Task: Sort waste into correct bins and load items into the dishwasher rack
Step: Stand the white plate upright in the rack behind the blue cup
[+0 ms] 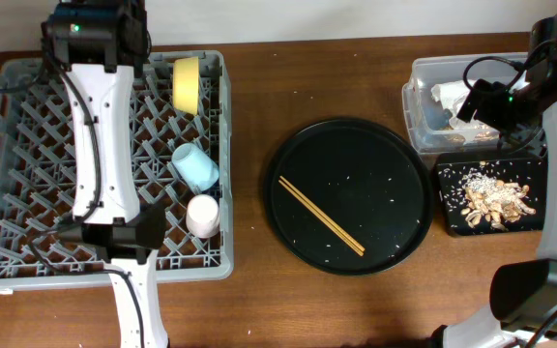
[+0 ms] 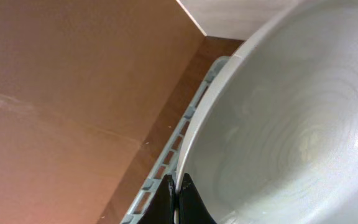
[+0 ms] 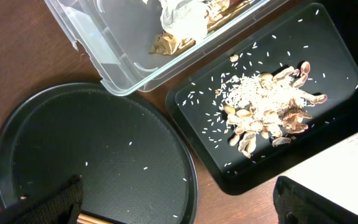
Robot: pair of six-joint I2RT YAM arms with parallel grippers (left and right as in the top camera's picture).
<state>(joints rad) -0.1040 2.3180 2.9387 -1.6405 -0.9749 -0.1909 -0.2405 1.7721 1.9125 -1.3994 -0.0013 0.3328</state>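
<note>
The rack [image 1: 27,106] slots [image 1: 155,101] beside the yellow bowl are empty, so I will next move my left gripper toward that bowl and down, and release the plate's rim over those slots.
My left gripper [image 2: 176,186] is shut on the rim of the pale grey plate [image 2: 291,124], holding it on edge over the far left of the grey dishwasher rack [image 1: 27,106]. In the overhead view the arm hides the plate. The rack holds the yellow bowl [image 1: 187,84], the light blue cup [image 1: 194,166] and the pale pink cup [image 1: 202,215]. The chopsticks [image 1: 320,215] lie on the round black tray [image 1: 288,155]. My right gripper [image 3: 179,205] is open and empty, above the gap between the round tray and the shallow black tray [image 3: 197,124].
The clear tub [image 1: 424,106] at the far right holds crumpled tissue [image 3: 182,15] and a brown scrap. The black rectangular tray [image 1: 448,208] in front of it holds rice and brownish chunks [image 3: 263,106]. Stray rice grains dot the round tray.
</note>
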